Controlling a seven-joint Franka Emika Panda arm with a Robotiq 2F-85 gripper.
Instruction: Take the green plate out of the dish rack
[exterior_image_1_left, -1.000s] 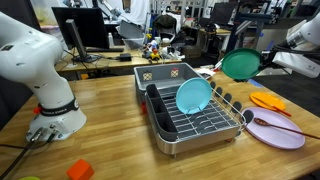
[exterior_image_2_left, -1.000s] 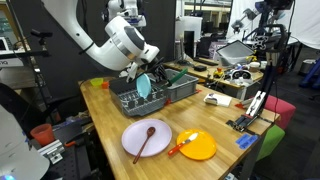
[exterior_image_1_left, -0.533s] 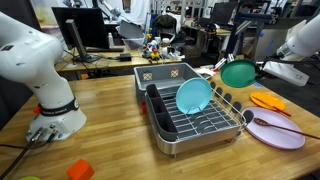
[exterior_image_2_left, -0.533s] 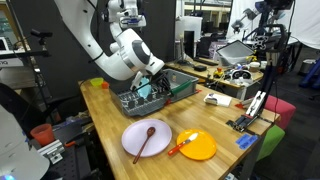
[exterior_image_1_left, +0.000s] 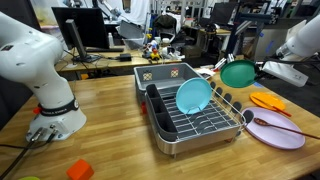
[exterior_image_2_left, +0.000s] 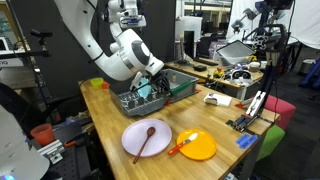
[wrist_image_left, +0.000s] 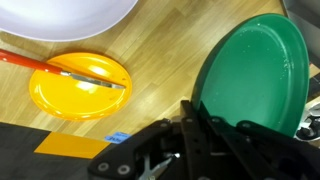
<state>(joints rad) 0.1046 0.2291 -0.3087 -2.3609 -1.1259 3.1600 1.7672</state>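
My gripper moves down toward the bare tabletop (exterior_image_2_left: 192, 114) beside the orange plate next and releases the green plate there, since open wood leaves room for it.
The dark green plate (exterior_image_1_left: 238, 72) hangs in the air, tilted, beyond the far right corner of the dish rack (exterior_image_1_left: 225, 128) and clear of it. My gripper (exterior_image_1_left: 259, 69) is shut on the plate's rim. In the wrist view the green plate (wrist_image_left: 255, 75) fills the right side, and the black jaws (wrist_image_left: 192, 118) pinch its edge. In an exterior view the arm hides part of the dish rack (exterior_image_2_left: 128, 103), and the green plate shows there edge-on.
A teal plate (exterior_image_1_left: 194, 95) stands upright in the rack. A pink plate (exterior_image_1_left: 275, 130) with a spoon and an orange plate (exterior_image_1_left: 268, 100) lie on the table beyond the rack. A grey perforated bin (exterior_image_1_left: 165, 73) stands behind it.
Over the last second the gripper sank a little with the green plate and tipped it flatter. The gripper and the green plate have moved only very slightly in the last half second.
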